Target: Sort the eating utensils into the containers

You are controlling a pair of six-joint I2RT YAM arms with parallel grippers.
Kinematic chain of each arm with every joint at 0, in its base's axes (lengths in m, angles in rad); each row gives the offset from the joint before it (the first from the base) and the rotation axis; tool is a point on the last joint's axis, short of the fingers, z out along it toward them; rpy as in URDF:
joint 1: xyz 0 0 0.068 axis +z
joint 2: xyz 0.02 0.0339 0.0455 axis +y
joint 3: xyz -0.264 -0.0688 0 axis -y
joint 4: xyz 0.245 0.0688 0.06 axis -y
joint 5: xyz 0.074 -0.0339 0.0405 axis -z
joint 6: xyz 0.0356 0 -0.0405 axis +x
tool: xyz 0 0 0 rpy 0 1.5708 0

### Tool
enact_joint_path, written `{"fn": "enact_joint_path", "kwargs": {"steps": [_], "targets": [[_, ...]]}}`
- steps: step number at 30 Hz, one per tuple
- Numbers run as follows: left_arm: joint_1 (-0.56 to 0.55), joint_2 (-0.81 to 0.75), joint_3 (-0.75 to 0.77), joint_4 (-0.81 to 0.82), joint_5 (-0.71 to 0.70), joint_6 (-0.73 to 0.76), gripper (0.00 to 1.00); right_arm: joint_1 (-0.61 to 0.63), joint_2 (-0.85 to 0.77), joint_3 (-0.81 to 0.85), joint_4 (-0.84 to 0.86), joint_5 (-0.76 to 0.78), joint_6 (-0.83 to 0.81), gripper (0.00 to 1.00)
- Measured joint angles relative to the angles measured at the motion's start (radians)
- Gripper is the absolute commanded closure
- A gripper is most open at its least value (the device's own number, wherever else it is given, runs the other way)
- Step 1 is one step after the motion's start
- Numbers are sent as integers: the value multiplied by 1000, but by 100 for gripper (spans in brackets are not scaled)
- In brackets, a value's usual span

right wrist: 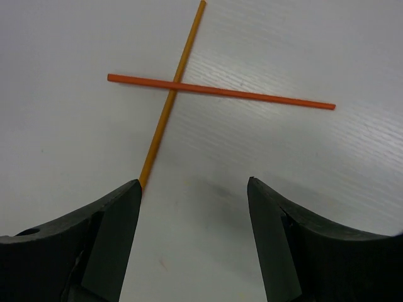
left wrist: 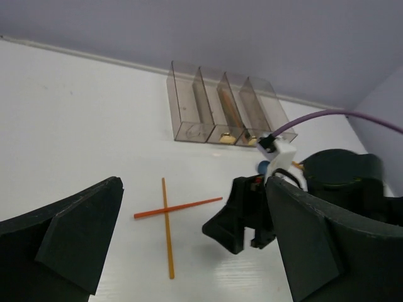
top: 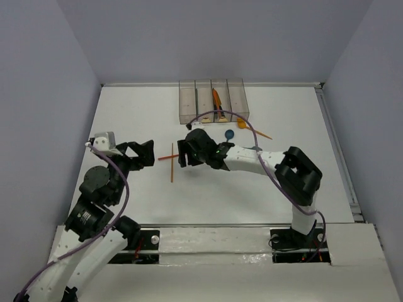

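My right gripper lowers toward the tabletop and outward onto the red stick (top: 175,155) (right wrist: 217,92) beside the crossing next, since that part of the stick lies lower and further outward than the open fingers.
Two thin sticks lie crossed on the white table: a red one (right wrist: 220,92) over an orange one (right wrist: 170,97), also seen from above (top: 171,160) and in the left wrist view (left wrist: 167,211). My right gripper (right wrist: 192,189) is open and empty, just right of the cross (top: 182,154). My left gripper (top: 151,153) is open and empty, just left of it (left wrist: 195,189). The four joined smoky bins (top: 213,100) stand at the back; the third holds orange utensils (top: 216,99). A blue spoon (top: 229,134) and an orange spoon (top: 261,134) lie in front of them.
A purple cable (top: 236,116) arcs over the right arm in front of the bins. Bare table lies by the bins' front left corner. Grey walls close in the table on the left, back and right.
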State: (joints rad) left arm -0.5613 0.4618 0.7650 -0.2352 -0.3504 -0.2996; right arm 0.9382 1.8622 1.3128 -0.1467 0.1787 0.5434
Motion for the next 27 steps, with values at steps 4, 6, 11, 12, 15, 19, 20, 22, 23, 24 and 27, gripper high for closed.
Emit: {"fn": "enact_joint_path", "kwargs": {"steps": [4, 6, 11, 12, 15, 19, 20, 22, 23, 24, 27], "targets": [[0, -80, -6, 47, 5, 23, 1, 6, 127, 92, 1, 38, 58, 26], [0, -73, -6, 55, 21, 30, 1, 6, 170, 116, -1, 61, 88, 26], [0, -45, -20, 57, 80, 37, 1, 4, 225, 151, -3, 110, 145, 25], [0, -45, -22, 57, 90, 38, 1, 4, 237, 164, -4, 117, 155, 25], [0, -47, -22, 60, 107, 40, 1, 4, 271, 210, -3, 137, 180, 25], [0, -48, -22, 60, 123, 41, 1, 4, 312, 270, -8, 153, 201, 25], [0, -48, -22, 60, 126, 41, 1, 4, 320, 280, -8, 156, 203, 25], [0, -48, -22, 59, 130, 41, 1, 4, 337, 301, -11, 161, 209, 26], [0, -47, -22, 59, 133, 41, 1, 4, 347, 311, -11, 165, 211, 26], [0, -47, -22, 59, 133, 41, 1, 4, 353, 315, -11, 167, 213, 26], [0, -46, -22, 59, 134, 41, 1, 4, 365, 323, -16, 181, 214, 29]]}}
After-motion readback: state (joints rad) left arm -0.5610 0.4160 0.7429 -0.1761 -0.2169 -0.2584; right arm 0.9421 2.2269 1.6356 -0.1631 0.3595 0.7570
